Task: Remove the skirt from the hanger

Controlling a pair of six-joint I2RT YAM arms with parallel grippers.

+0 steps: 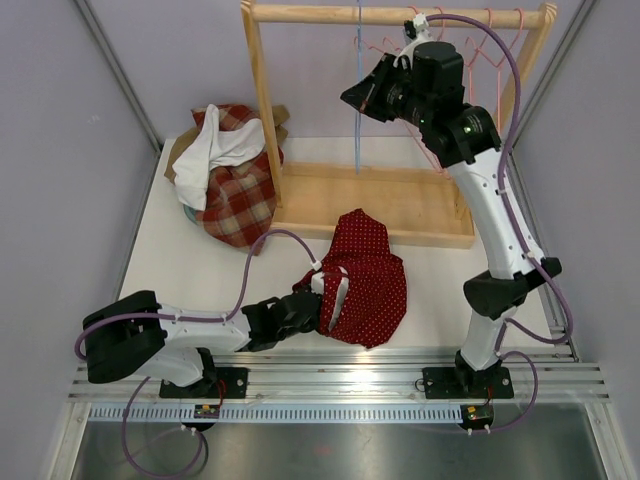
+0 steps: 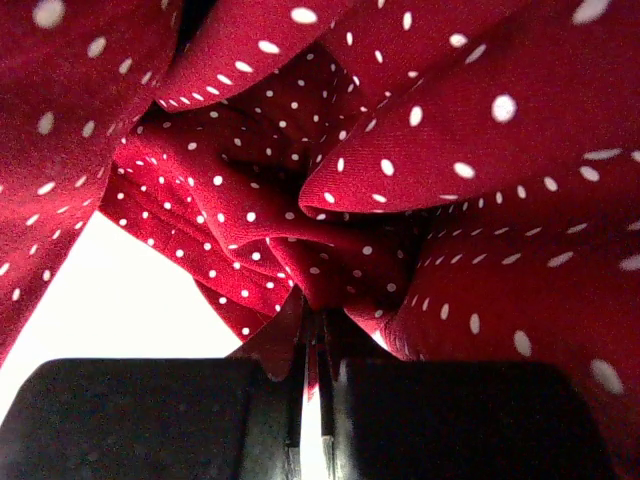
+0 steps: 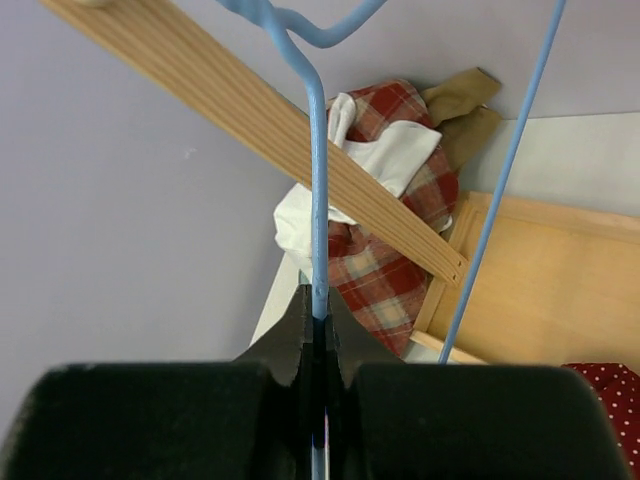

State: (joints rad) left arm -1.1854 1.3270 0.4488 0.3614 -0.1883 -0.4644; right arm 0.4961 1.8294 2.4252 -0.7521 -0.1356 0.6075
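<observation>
I will bring my right gripper down a little next, and after that I need to open it so it comes off the wire (image 1: pixel 358 104) (image 3: pixel 319 318).
The red skirt (image 1: pixel 365 270) with white dots lies crumpled on the white table, off the hanger. My left gripper (image 1: pixel 322 298) is shut on a fold at its near left edge. In the left wrist view the skirt (image 2: pixel 420 180) fills the frame, and a thin pleat is pinched where my left gripper (image 2: pixel 318 335) meets. The blue wire hanger (image 1: pixel 358 150) is held up bare at the wooden rail. My right gripper (image 1: pixel 352 97) is up beside it, shut on the wire. In the right wrist view the hanger (image 3: pixel 317 180) runs straight down into my right gripper (image 3: pixel 318 312).
A wooden clothes rack stands at the back, with its rail (image 1: pixel 400 14) on top and a flat base (image 1: pixel 400 205). Several pink hangers (image 1: pixel 490 50) hang at the rail's right end. A heap of plaid and white clothes (image 1: pixel 235 180) lies at the back left.
</observation>
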